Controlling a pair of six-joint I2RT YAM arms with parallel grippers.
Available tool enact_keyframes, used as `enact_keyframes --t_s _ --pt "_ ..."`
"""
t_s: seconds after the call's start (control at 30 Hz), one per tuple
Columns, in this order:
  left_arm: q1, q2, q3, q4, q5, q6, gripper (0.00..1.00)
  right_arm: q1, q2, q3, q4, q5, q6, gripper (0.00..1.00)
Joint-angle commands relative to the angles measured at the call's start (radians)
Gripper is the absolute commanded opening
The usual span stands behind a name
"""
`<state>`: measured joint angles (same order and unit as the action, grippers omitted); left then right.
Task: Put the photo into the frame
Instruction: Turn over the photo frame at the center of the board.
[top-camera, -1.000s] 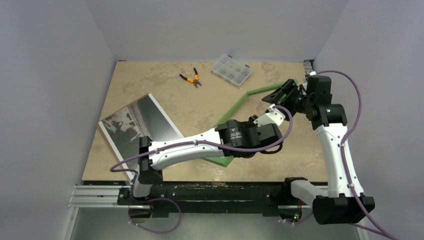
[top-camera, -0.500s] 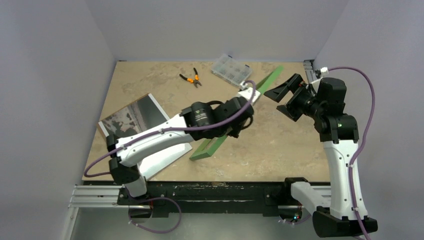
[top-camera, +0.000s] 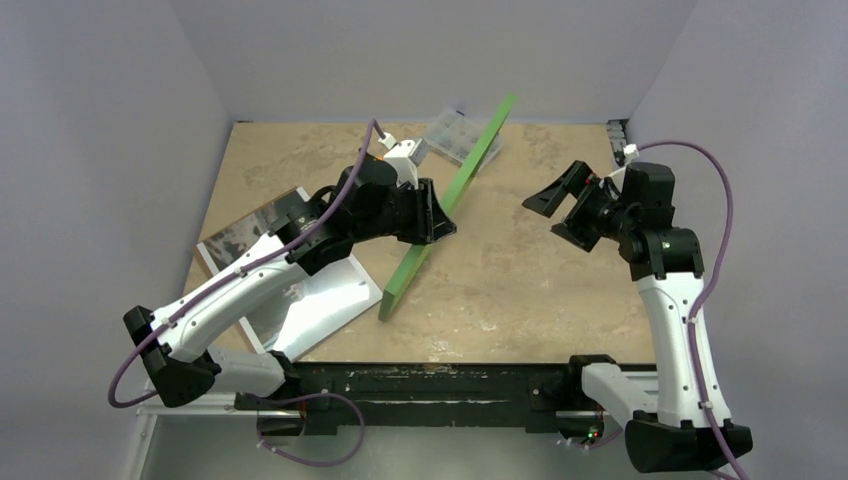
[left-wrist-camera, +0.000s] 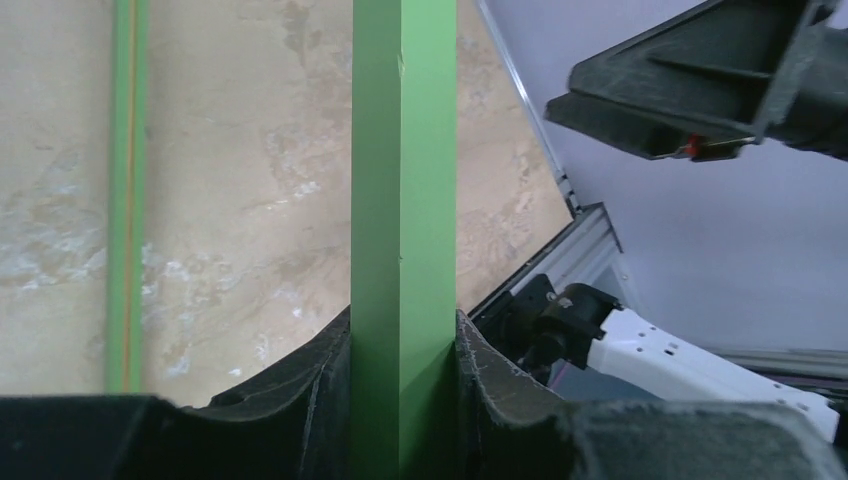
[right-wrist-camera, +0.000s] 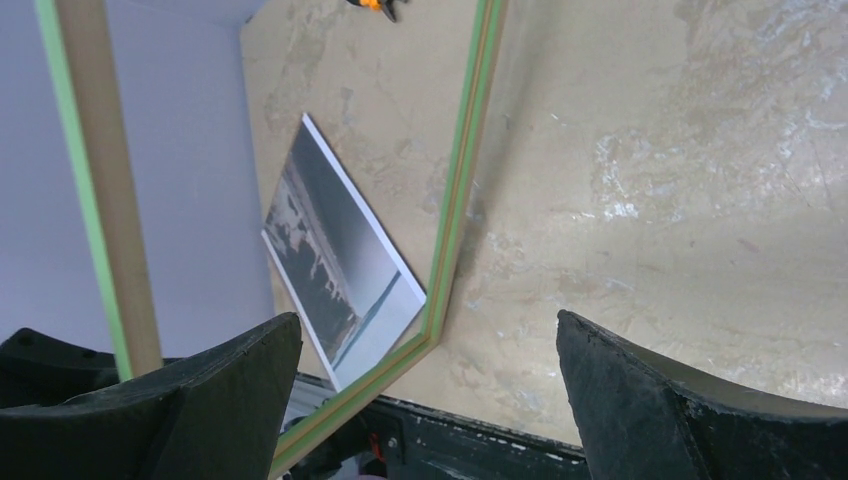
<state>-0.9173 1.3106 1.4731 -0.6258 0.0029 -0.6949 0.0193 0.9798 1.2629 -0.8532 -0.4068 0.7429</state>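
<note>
I will turn and lower my left gripper to release the tilted frame flat on the bare tabletop below, beside the photo.
The frame (top-camera: 455, 190), green with a pale wood back, stands tilted up on its near long edge in the middle of the table. My left gripper (top-camera: 437, 215) is shut on its upper rail; the left wrist view shows the green rail (left-wrist-camera: 403, 200) pinched between both jaws of the gripper (left-wrist-camera: 403, 400). The photo (top-camera: 245, 245) lies flat at the left, face up, partly under my left arm. It shows through the frame in the right wrist view (right-wrist-camera: 340, 260). My right gripper (top-camera: 560, 210) is open and empty to the right of the frame, jaws wide apart (right-wrist-camera: 430, 400).
A clear plastic parts box (top-camera: 452, 132) sits at the back, partly behind the frame. Orange-handled pliers (right-wrist-camera: 375, 4) lie to the left of it. Grey walls close in the table on the left, back and right. The arm bases and a rail run along the near edge.
The frame has been tipped up from lying low to standing steeply on its edge. My left gripper moved up and left with it. My right gripper came off the frame's far corner and drew back.
</note>
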Motion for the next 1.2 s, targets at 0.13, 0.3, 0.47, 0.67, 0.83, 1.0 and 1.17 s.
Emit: enact_keyframes --t_s 0.13,0.3,0.47,0.67,0.83,1.0,1.17 --pt "0.056 -0.057 -0.053 0.251 0.263 -0.184 0.00 -0.001 0.010 -0.089 0.016 0.007 -0.072 0.98" --pt "0.057 -0.058 -0.125 0.439 0.336 -0.301 0.00 -0.001 0.017 -0.138 0.023 0.009 -0.087 0.97" --pt "0.057 -0.035 -0.177 0.469 0.316 -0.344 0.00 -0.001 0.023 -0.182 0.006 0.039 -0.126 0.95" --pt "0.058 -0.071 -0.323 0.480 0.186 -0.393 0.00 -0.001 0.016 -0.265 0.000 0.104 -0.168 0.94" --pt "0.060 -0.075 -0.374 0.426 0.129 -0.381 0.00 -0.001 0.031 -0.376 0.055 0.093 -0.152 0.90" --pt "0.060 -0.067 -0.409 0.356 0.062 -0.361 0.00 0.001 0.072 -0.464 0.119 0.066 -0.148 0.84" --pt "0.058 -0.012 -0.422 0.307 0.032 -0.352 0.00 0.002 0.106 -0.551 0.182 0.052 -0.143 0.81"
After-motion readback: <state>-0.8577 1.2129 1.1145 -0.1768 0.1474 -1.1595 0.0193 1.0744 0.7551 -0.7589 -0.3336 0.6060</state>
